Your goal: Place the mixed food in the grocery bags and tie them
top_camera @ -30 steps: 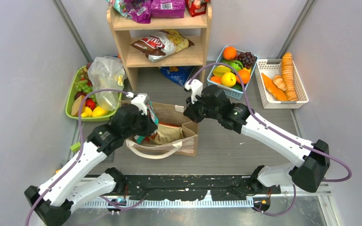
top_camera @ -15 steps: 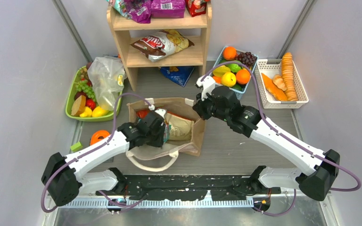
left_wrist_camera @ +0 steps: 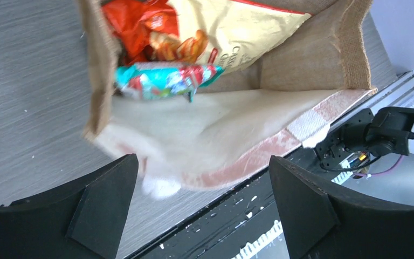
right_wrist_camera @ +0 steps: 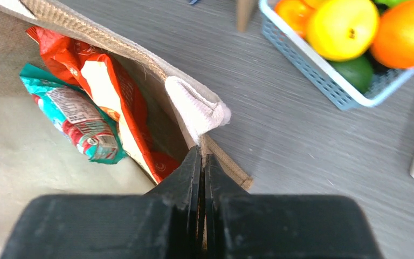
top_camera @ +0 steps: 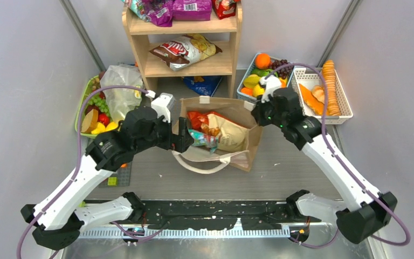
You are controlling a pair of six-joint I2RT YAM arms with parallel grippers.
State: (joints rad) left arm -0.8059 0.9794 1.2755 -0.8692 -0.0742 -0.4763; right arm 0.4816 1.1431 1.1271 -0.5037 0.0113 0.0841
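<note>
The robot's right gripper next needs to drag the tote (top_camera: 252, 141) to bare tabletop by the white basket on the gripper's right in the top view, which clears the middle of the table, and then let go of the tote's rim.
The tan burlap tote (top_camera: 252, 141) stands open mid-table, with its white loop handle (top_camera: 205, 168) toward me. Inside lie a red-and-cream packet (top_camera: 227, 132) and a teal packet (top_camera: 200, 139). My left gripper (top_camera: 186, 141) hovers at the tote's left-front lip, open, with nothing between its fingers (left_wrist_camera: 108, 199). The teal packet (left_wrist_camera: 161, 80) lies just beyond them. My right gripper (top_camera: 256, 116) is shut on the tote's right rim (right_wrist_camera: 215, 156). The clear plastic bag (top_camera: 119, 91) lies over the green basket at the left.
A wooden shelf (top_camera: 186, 67) with more snack packets stands behind the tote, with a blue packet (top_camera: 202, 85) under it. A blue fruit basket (right_wrist_camera: 302, 59) and a white basket (top_camera: 345, 110) sit at the back right. The green basket (top_camera: 81, 116) holds fruit at the left.
The left gripper opened and let the teal packet go into the tote. The right gripper dragged the tote to the right and back by its rim. The left arm rose.
</note>
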